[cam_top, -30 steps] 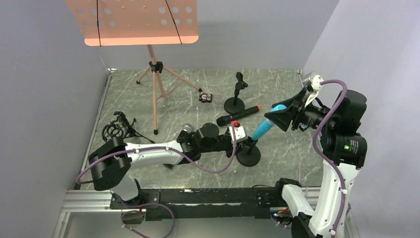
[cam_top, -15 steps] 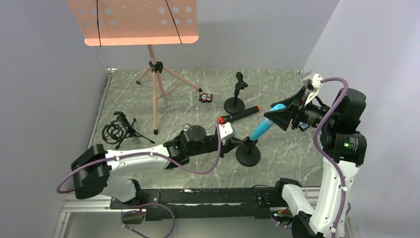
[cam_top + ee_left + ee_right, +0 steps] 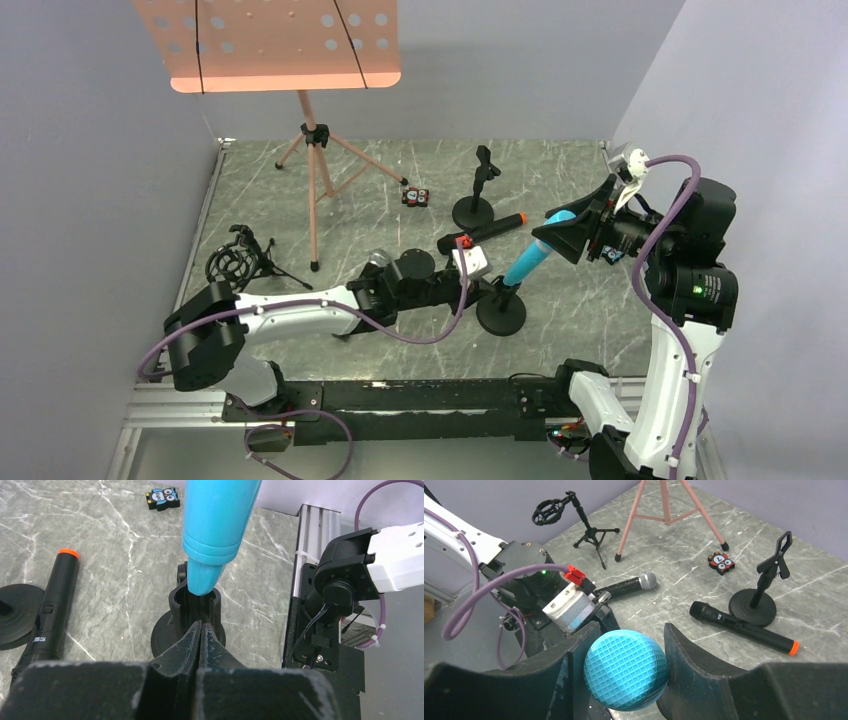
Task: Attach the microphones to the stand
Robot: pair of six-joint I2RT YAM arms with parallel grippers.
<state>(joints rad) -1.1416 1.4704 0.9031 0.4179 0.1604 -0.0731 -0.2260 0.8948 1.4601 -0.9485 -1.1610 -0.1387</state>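
Observation:
My right gripper pushes the barely inserted microphone down and to the left in the top view and releases next, since the near stand's clip (image 3: pixel 492 291) lies that way.
My right gripper (image 3: pixel 566 234) is shut on the mesh head of the bright blue microphone (image 3: pixel 528 259), seen head-on in the right wrist view (image 3: pixel 626 676). The mic slants down, its tail in the clip (image 3: pixel 195 601) of the near round-base stand (image 3: pixel 501 312). My left gripper (image 3: pixel 201 626) is shut and empty, tips just in front of that clip (image 3: pixel 492 291). The black microphone with the orange end (image 3: pixel 481 233) lies on the table behind it (image 3: pixel 49 611). The black microphone with the silver mesh head (image 3: pixel 625 586) lies beside my left arm, mostly hidden in the top view (image 3: pixel 378 256).
A second round-base clip stand (image 3: pixel 475 207) stands behind the orange-end mic. A pink music stand (image 3: pixel 311 150) on a tripod is at the back left. A small tripod with a shock mount (image 3: pixel 238 262) is at the left. A small owl toy (image 3: pixel 416 196) lies mid-table.
My left arm pulled back to the left half a second ago and has now come right again, tips at the stand's clip. The right gripper and blue microphone have barely moved.

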